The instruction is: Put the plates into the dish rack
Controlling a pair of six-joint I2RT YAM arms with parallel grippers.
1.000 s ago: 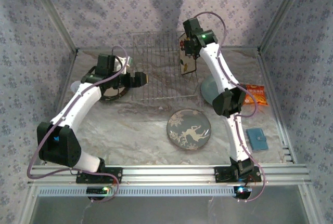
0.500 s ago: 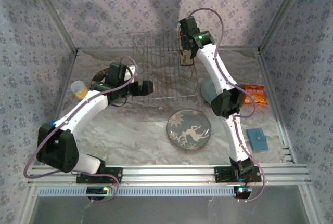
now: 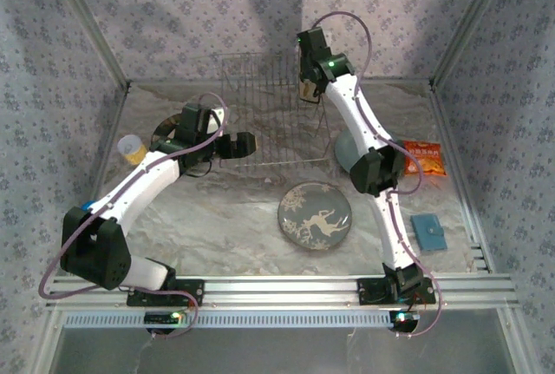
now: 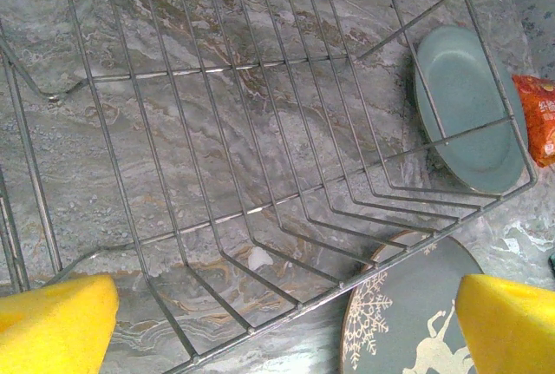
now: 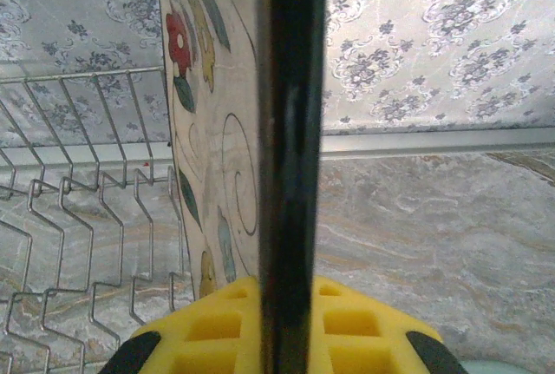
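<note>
The wire slots beside the square cream plate are empty, so my right gripper needs to lower the plate on edge into the back wires of the rack next and release it.
My right gripper (image 3: pixel 308 77) is shut on the square cream plate with a leaf and flower pattern (image 5: pixel 212 131). It holds the plate on edge above the back right of the dish rack (image 3: pixel 260 118), whose tines (image 5: pixel 78 218) show just left of the plate. My left gripper (image 3: pixel 244 144) hangs open and empty over the rack's front left part (image 4: pixel 217 174). The deer plate (image 3: pixel 315 215) lies flat in front of the rack. Right of the rack lies the pale grey-blue plate (image 4: pixel 468 114), partly behind my right arm. The brown-rimmed plate (image 3: pixel 165 136) peeks out under my left arm.
A small yellow cup (image 3: pixel 130 148) stands at the left near the brown-rimmed plate. An orange snack packet (image 3: pixel 427 159) and a small blue object (image 3: pixel 428 232) lie at the right. Patterned walls close in the table on three sides.
My left arm swung right and towards the rack, uncovering the yellow cup. My right gripper carried the square plate up and back over the rack.
</note>
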